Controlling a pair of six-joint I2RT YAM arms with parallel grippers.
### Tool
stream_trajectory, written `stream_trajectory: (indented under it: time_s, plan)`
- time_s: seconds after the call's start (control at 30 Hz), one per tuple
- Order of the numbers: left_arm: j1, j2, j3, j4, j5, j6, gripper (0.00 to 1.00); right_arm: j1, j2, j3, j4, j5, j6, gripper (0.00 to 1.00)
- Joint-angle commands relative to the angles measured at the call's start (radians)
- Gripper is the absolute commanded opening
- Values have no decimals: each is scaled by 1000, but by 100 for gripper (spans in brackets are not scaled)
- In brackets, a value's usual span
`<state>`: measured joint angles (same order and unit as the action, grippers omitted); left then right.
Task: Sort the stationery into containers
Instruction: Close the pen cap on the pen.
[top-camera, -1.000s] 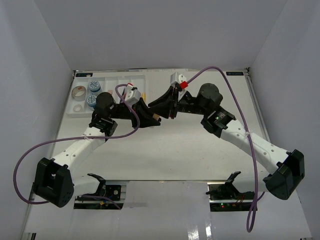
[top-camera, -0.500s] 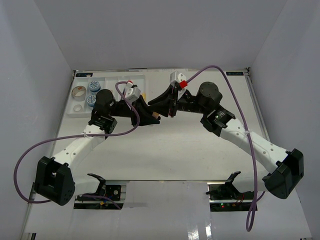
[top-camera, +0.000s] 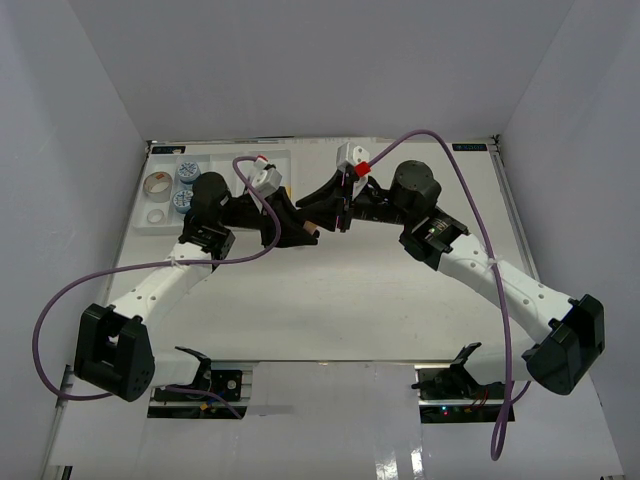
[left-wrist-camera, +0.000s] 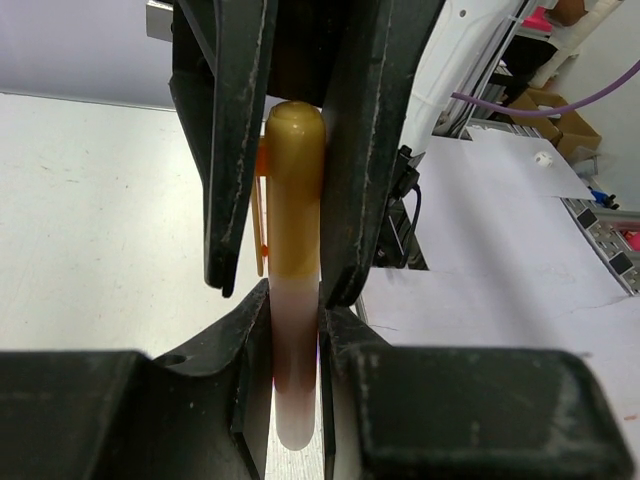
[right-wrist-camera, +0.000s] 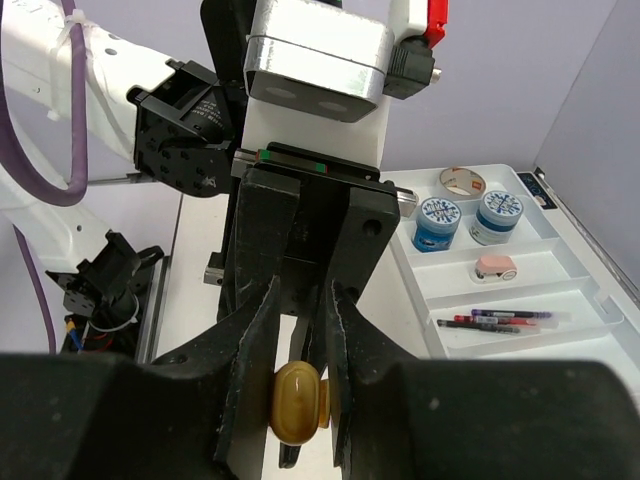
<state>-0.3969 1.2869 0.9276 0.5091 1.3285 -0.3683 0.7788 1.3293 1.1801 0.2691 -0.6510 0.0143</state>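
Observation:
My left gripper should next move outward, tip down and release the marker in the tray's end toward the middle of the table, which lies below and outward of it.
An orange-capped marker with a white body hangs between both grippers above the table's middle. My left gripper is shut on its white body. My right gripper is closed around its orange cap, the clip against one finger. In the top view the two grippers meet tip to tip, left and right. The white compartment tray lies at the far left, just beyond the left gripper. It holds two blue-white tubs, a tape roll, a pink eraser and thin pens.
Purple cables loop over both arms. A second tape roll lies in the tray's left end. White walls close the table in at the back and sides. A metal rail runs along the far edge.
Both grippers, joined on the marker, have shifted slightly away from the bases and a little left, toward the tray. The grip looks unchanged.

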Motion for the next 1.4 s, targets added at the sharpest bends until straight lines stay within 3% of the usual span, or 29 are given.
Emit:
stream_trajectory:
  time_s: [0.0, 0.2, 0.4, 0.63, 0.8, 1.37]
  plan:
    - [9, -80, 185, 293, -138, -37, 0, 34, 133, -123, -464, -102, -43, 8]
    - [9, -63, 195, 332, -129, -67, 0, 34, 130, -108, -461, -99, -47, 8]
    - [9, -96, 85, 310, -121, -55, 0, 33, 105, -57, -443, -73, -33, 8]
    - [9, -176, -58, 125, -121, 60, 0, 33, 70, -33, -352, -53, 10, 8]
    - [7, -202, -144, 92, -138, 104, 0, 33, 59, -56, -281, -59, 50, 9]
    - [7, -179, -168, 49, -147, 155, 0, 31, 79, 47, -238, -15, 58, 36]
